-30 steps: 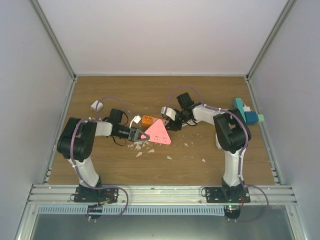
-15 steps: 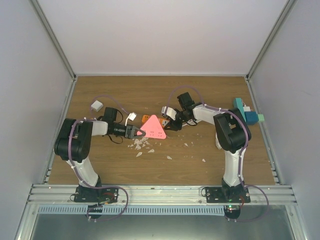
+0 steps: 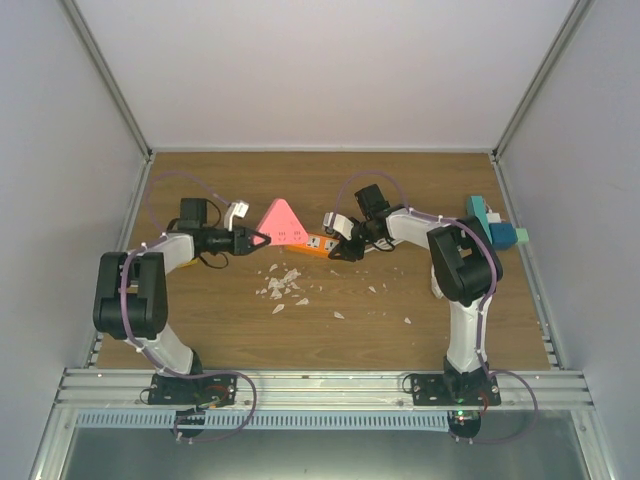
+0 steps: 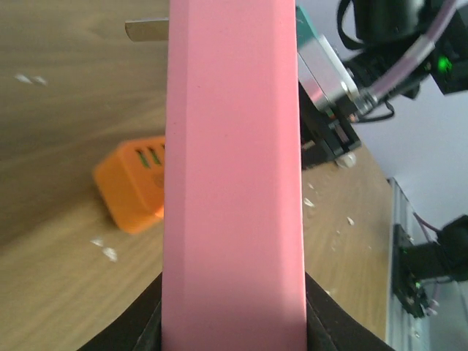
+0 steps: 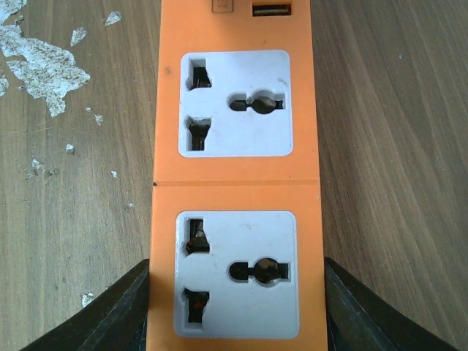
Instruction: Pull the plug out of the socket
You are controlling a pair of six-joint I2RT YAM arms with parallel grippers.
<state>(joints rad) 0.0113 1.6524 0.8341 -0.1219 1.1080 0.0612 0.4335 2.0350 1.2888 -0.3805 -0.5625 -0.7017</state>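
Observation:
Next, the plug in my left gripper goes outward, away from the orange socket strip (image 3: 312, 243), then down onto bare table near the far wall, since its prong is out.
The pink triangular plug (image 3: 280, 219) is in my left gripper (image 3: 256, 238), which is shut on it. It hangs apart from the orange socket strip (image 3: 312, 243), to the strip's left. In the left wrist view the plug (image 4: 234, 183) fills the middle, a metal prong (image 4: 146, 29) sticks out at its top, and the strip's end (image 4: 130, 184) lies behind it. My right gripper (image 3: 345, 246) is shut on the strip's right end. In the right wrist view the strip (image 5: 235, 110) shows two empty white sockets, with my gripper (image 5: 235, 311) clamped on its sides.
White flakes (image 3: 284, 285) lie scattered on the wooden table in front of the strip. Teal and blue blocks (image 3: 494, 224) sit at the right edge. White walls close the table on three sides.
My left gripper has swung left and back with the pink plug, away from the orange strip. The strip now lies partly uncovered. The right arm has not moved.

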